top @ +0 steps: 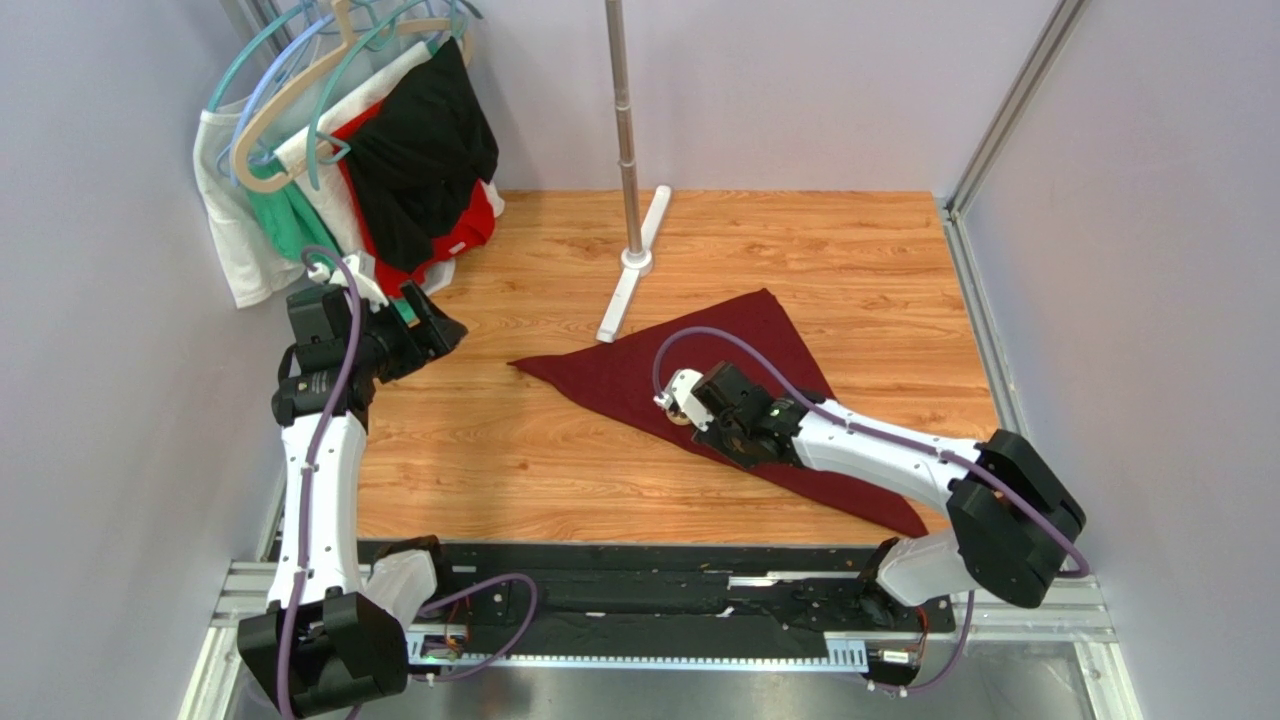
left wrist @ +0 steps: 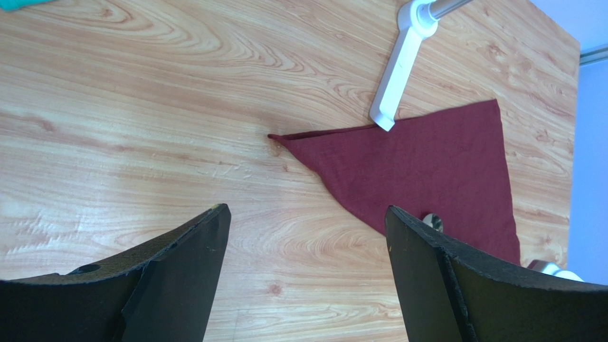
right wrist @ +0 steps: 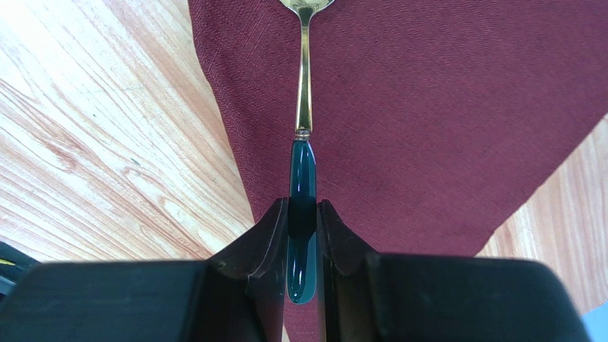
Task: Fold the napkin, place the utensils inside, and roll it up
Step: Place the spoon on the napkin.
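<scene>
My right gripper lowers the spoon onto the napkin just inside the napkin's long near edge next, then opens.
The dark maroon napkin (top: 721,368) lies folded into a triangle on the wooden table, also in the left wrist view (left wrist: 428,171) and under the right wrist (right wrist: 442,114). My right gripper (top: 688,405) is shut on the spoon (right wrist: 303,164), its fingers (right wrist: 275,235) pinching the dark teal handle (right wrist: 302,178). The gold neck and bowl point away over the cloth. In the left wrist view the spoon bowl (left wrist: 432,221) peeks out beside a finger. My left gripper (top: 436,333) hangs open over bare wood left of the napkin, its fingers (left wrist: 193,249) wide apart with nothing between them.
A metal pole (top: 621,105) with a white foot (top: 631,270) stands at the back, the foot's end touching the napkin's upper edge. Garments on hangers (top: 376,150) hang at the back left, close behind the left arm. Grey walls close in both sides.
</scene>
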`<state>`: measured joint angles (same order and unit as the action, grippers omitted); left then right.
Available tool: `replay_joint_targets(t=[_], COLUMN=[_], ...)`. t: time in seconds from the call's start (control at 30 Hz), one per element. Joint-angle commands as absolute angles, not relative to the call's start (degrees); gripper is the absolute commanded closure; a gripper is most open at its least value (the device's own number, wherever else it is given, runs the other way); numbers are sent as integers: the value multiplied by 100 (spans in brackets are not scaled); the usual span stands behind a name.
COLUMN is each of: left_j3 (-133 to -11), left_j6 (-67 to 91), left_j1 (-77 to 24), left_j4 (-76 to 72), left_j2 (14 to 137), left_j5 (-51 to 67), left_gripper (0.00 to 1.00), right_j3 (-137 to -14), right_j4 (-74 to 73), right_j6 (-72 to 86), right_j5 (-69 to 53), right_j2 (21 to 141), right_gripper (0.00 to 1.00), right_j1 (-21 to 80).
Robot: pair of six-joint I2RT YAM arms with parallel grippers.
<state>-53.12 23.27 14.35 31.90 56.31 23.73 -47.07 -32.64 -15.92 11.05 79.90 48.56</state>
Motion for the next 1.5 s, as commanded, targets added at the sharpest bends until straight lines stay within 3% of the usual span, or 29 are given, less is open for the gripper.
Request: replay_joint_targets(t=[0.0,1.2,1.47], left_j3=[-5273,-5256,-5256], left_j6=[2355,2373,2364], left_j1=[1494,1485,1485], left_j4=[3015,2979,2988], left_j2=[5511,5563,5581], left_j5=[2479,2549,2593], left_gripper=[11,12,12], right_j3=[-4685,-4430,-4500], right_j4=[-2962,-2566,-2698], right_j6=[-1644,-1697,-1565], right_j5=[993,1221,1231], right_j2=[8147,8403,8279], right_gripper=[100,100,89], right_j1=[4825,4737,4737])
